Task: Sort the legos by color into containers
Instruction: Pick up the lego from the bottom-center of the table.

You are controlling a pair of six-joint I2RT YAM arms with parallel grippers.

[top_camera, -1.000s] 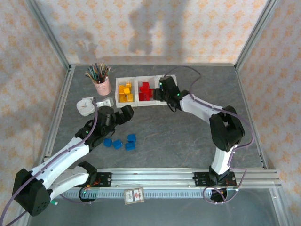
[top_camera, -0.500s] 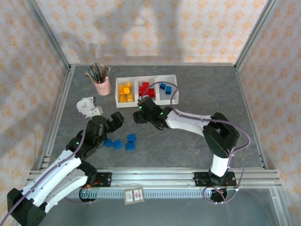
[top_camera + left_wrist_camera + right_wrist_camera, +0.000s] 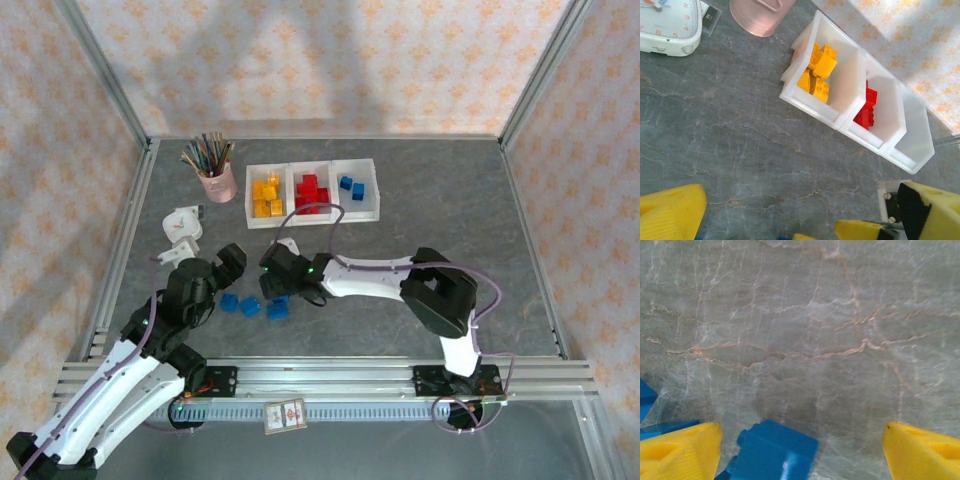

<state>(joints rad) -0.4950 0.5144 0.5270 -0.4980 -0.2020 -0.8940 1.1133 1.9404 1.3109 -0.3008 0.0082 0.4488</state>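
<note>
The blue lego is closer to one finger than to the other, so the robot's open right gripper will move toward it and go down over it next.
Three joined white containers (image 3: 368, 208) stand at the back: yellow legos (image 3: 265, 195) in the left one, red legos (image 3: 309, 192) in the middle, two blue legos (image 3: 350, 186) in the right. Loose blue legos (image 3: 248, 307) lie on the table in front. My right gripper (image 3: 273, 283) hangs open over them. In the right wrist view a blue lego (image 3: 772, 452) sits between the wide-apart fingers (image 3: 680, 447), nearer the left one, untouched. My left gripper (image 3: 226, 265) is open just left of the group, holding nothing. The left wrist view looks across bare table to the containers (image 3: 840, 122).
A pink cup of pencils (image 3: 215, 172) and a white timer (image 3: 182, 222) stand at the back left, near my left arm. Aluminium rails (image 3: 330, 375) run along the near edge. The right arm's gripper (image 3: 920, 210) shows close beside my left one.
My right arm swung from the right container down to the loose blue legos, its jaws widening; two blue legos now lie in that container. The left arm drew back slightly.
</note>
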